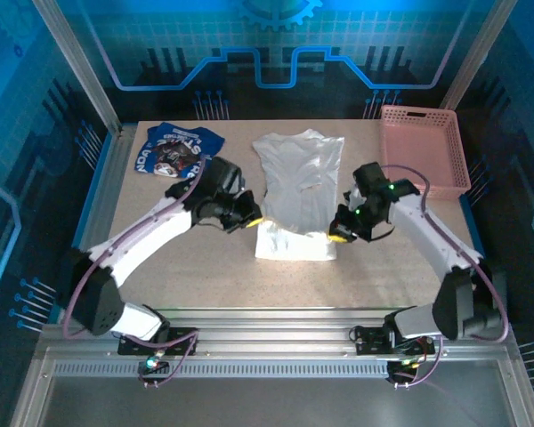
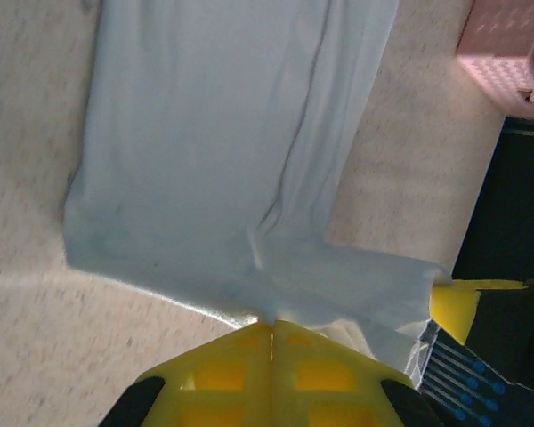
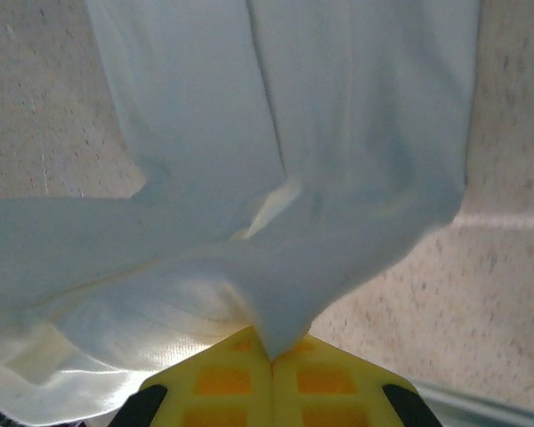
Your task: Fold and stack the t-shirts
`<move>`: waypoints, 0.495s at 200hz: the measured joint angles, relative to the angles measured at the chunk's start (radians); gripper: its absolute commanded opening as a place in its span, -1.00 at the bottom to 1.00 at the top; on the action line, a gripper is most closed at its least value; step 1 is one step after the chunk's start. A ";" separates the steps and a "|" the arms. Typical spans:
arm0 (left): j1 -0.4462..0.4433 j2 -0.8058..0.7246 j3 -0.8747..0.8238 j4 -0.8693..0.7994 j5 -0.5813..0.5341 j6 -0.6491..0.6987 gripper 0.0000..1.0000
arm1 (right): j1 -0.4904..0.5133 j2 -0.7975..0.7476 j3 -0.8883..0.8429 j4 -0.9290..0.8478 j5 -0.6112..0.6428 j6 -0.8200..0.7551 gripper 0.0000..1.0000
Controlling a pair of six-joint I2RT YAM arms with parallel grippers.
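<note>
The robot's right gripper will next move outward and down onto the shirt's edge nearer the pink basket (image 3: 440,165) and let go of the hem's corner, because the lifted hem is only partly folded over.
The white t-shirt (image 1: 295,182) lies in the middle of the table with its bottom hem lifted and partly folded over. My left gripper (image 1: 252,216) is shut on the hem's left corner, and cloth (image 2: 222,178) runs away from the closed yellow jaws. My right gripper (image 1: 338,234) is shut on the hem's right corner; the white cloth (image 3: 276,205) bunches into a point at its closed jaws. The blue t-shirt (image 1: 175,151) with white lettering lies crumpled at the table's far left, apart from both grippers.
A pink lattice basket (image 1: 423,160) stands at the far right of the table, close behind my right arm, and its corner (image 2: 507,53) shows in the left wrist view. Bare speckled tabletop (image 1: 294,285) lies between the shirt and the arm bases.
</note>
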 measured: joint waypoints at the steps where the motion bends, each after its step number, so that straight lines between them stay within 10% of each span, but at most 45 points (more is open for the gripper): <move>1: 0.003 0.010 0.008 0.000 0.001 0.007 -1.00 | -0.002 0.005 0.003 0.000 0.000 -0.003 -0.99; 99: 0.114 0.430 0.334 -0.071 0.049 0.254 -1.00 | -0.117 0.371 0.231 0.000 0.008 -0.138 -0.97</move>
